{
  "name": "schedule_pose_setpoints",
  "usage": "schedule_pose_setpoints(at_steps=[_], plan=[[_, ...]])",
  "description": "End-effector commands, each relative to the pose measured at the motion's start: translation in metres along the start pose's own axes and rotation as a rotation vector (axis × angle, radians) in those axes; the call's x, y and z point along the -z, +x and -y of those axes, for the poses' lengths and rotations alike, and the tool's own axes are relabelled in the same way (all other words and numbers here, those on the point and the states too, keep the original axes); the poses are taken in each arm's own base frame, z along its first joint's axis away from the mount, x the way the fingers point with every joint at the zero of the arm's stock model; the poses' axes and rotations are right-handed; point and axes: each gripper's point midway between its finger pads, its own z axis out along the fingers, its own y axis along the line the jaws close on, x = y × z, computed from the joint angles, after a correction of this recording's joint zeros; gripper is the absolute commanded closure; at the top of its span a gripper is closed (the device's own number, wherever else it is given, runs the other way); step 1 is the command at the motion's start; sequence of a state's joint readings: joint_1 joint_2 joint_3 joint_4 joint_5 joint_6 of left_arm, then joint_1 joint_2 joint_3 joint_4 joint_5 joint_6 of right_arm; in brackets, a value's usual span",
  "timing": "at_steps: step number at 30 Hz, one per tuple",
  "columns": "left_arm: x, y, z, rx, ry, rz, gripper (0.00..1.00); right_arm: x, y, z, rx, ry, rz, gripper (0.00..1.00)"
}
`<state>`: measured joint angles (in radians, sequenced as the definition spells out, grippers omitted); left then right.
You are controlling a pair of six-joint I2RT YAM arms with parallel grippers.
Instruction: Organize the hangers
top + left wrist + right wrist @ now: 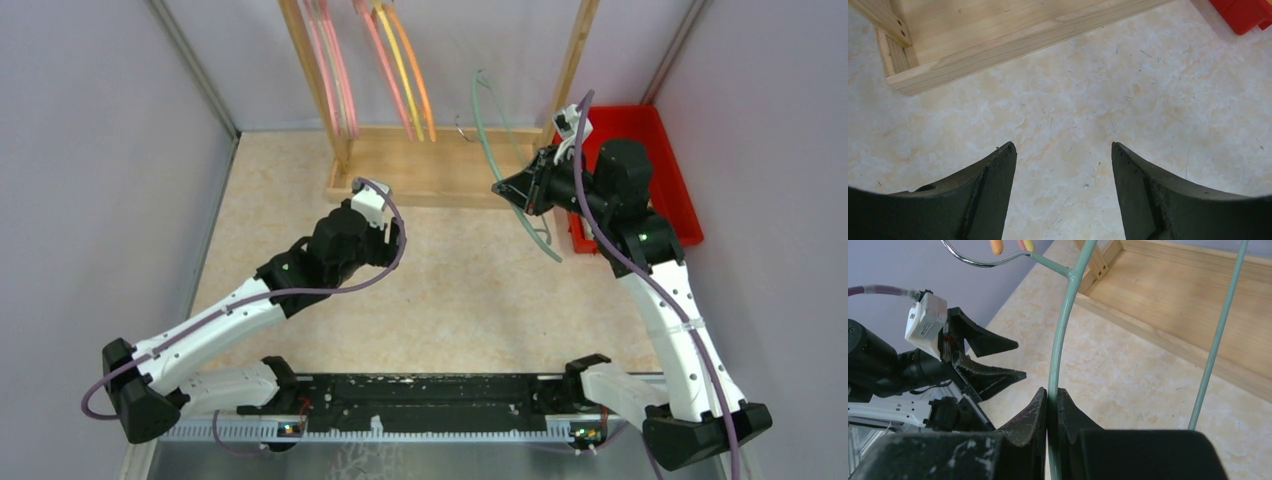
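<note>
My right gripper will next lift up and outward to the rack's open gap beside the orange hanger and release the green hanger [487, 140].
My right gripper [500, 188] is shut on a pale green hanger [487, 140] and holds it in the air in front of the wooden rack, its metal hook [464, 128] pointing left. In the right wrist view the gripper [1052, 392] pinches the green hanger's thin arm [1060, 335]. Several pink hangers [335, 70], plus a yellow one [398, 60] and an orange one [417, 65], hang on the rack at the back. My left gripper [357, 186] is open and empty, just before the rack's base; in the left wrist view the left gripper [1063, 146] shows only bare table between the fingers.
The wooden rack base [440, 165] lies at the back centre with uprights [575, 60] at each side. A red bin [665, 160] stands at the back right behind my right arm. Grey walls close in left and right.
</note>
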<state>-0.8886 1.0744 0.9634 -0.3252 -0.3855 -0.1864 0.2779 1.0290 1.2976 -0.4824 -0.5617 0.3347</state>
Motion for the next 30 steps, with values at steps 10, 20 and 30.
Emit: schedule_pose_setpoints(at_steps=[10, 20, 30], plan=[[-0.016, 0.009, 0.012, -0.015, 0.034, -0.019, 0.25, 0.012, -0.048, -0.024, 0.083, -0.063, 0.187, 0.98], [-0.017, 0.018, 0.014, 0.001, 0.046, -0.029, 0.25, -0.029, -0.138, -0.016, -0.015, -0.228, 0.401, 0.99], [-0.015, 0.015, 0.010, 0.002, 0.031, -0.022, 0.25, -0.020, -0.217, -0.018, -0.105, -0.390, 0.602, 0.99]])
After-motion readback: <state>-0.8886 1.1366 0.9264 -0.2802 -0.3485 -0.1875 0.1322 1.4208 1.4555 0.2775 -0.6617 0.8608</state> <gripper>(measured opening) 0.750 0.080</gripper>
